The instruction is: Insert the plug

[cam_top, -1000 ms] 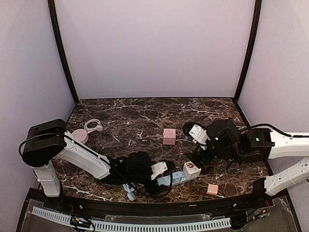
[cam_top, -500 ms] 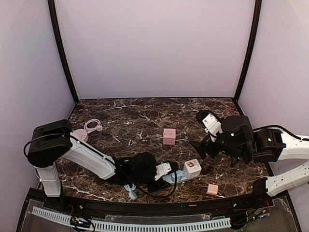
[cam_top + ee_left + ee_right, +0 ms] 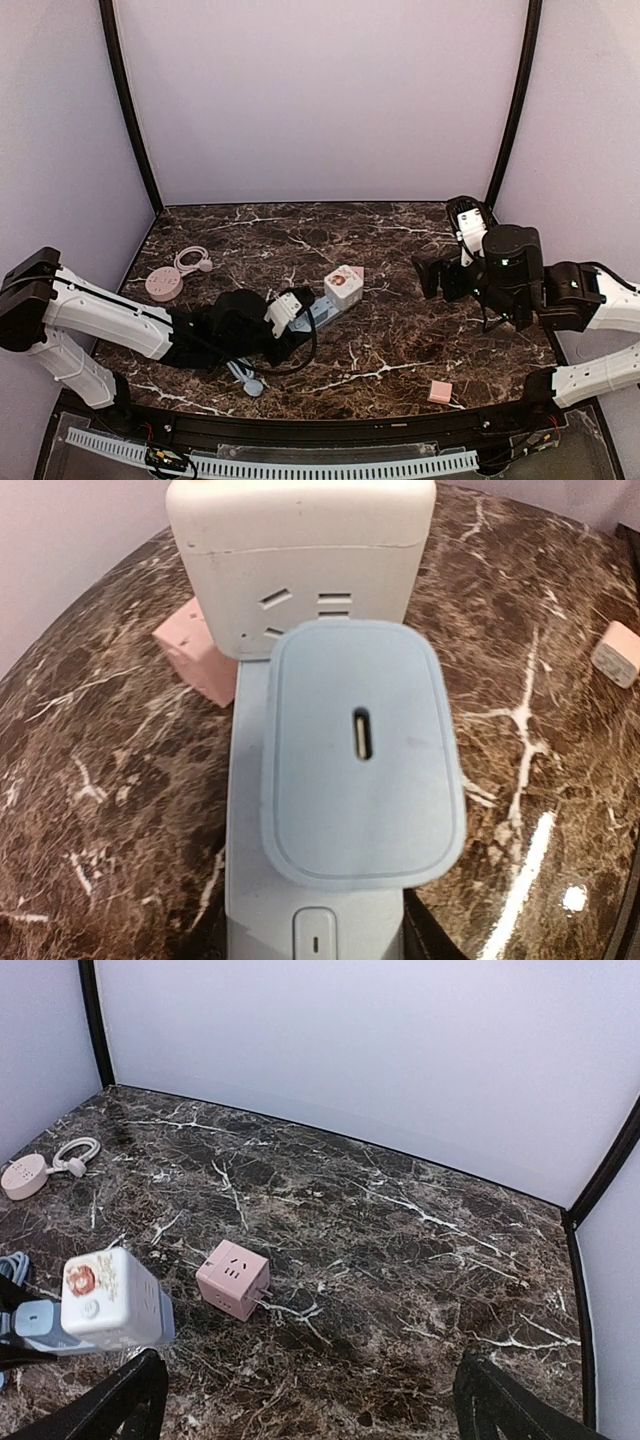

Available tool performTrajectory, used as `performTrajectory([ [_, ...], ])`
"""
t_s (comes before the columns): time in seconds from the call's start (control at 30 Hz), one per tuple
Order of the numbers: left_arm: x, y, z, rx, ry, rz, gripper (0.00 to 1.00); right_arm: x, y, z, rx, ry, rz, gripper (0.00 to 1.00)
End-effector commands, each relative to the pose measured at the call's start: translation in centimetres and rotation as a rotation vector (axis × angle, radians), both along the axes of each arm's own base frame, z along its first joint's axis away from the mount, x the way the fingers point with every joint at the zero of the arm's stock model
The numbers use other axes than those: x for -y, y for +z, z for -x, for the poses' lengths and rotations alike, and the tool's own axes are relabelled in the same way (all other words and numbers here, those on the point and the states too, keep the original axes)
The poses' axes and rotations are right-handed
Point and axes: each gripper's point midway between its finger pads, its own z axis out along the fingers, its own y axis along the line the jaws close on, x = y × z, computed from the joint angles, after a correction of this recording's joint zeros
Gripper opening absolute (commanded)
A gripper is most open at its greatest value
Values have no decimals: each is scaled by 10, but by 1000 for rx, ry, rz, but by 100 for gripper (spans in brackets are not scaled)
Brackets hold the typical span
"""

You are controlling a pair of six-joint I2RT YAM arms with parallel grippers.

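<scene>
The power strip's white cube crowds the pink cube socket (image 3: 232, 1280), so my left gripper needs to swing outward toward the round pink socket and then lower the power strip onto open marble.
My left gripper (image 3: 283, 315) is shut on a light blue power strip (image 3: 312, 312), which fills the left wrist view (image 3: 250, 810). A light blue charger block (image 3: 360, 750) sits plugged on the strip. A white cube adapter (image 3: 342, 286) with a red sticker stands on the strip's far end (image 3: 300, 560). Just behind it a pink cube socket (image 3: 232, 1280) lies on the marble with its prongs showing; the white cube mostly hides it in the top view. My right gripper (image 3: 443, 250) hangs open and empty above the right side, well clear of both cubes.
A small pink charger (image 3: 440, 391) lies near the front right edge. A round pink socket (image 3: 165, 283) with a coiled white cable rests at the far left. The strip's blue cable (image 3: 245, 378) trails toward the front edge. Walls close in three sides.
The left jaws closed on the strip and carried it, with the white cube, left and away from the front edge, up beside the pink cube. The right gripper rose and drew back to the right.
</scene>
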Motion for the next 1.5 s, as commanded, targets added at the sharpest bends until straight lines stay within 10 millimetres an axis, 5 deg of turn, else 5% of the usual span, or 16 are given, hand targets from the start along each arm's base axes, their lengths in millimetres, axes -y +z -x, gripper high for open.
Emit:
performTrajectory([
  [0.0,-45,22,-43,60,275,57,6,5,14,-6,14,-60,-98,99],
  [0.23,-97,7,-109,-38,570,113,6,0,-4,-14,-39,-100,-125,99],
  [0.53,-77,-31,-169,-160,611,119,7,-17,-42,-18,-139,-100,-107,99],
  [0.77,-69,-49,-176,-185,607,107,12,-20,-60,-20,-177,-100,-80,99],
  [0.9,-66,-53,-174,-201,594,107,31,-20,-65,-23,-181,-103,-65,99],
  [1.07,-70,-44,-172,-197,602,98,78,-23,-70,-25,-187,-85,-61,99],
  [1.2,-93,-19,-177,-131,686,50,90,-23,-71,-25,-187,-76,-56,99],
  [1.33,-136,2,-186,-112,813,12,92,-23,-68,-23,-182,-61,-64,99],
  [1.47,-184,-2,-202,-175,918,-1,89,-25,-67,-22,-178,-36,-76,99],
])
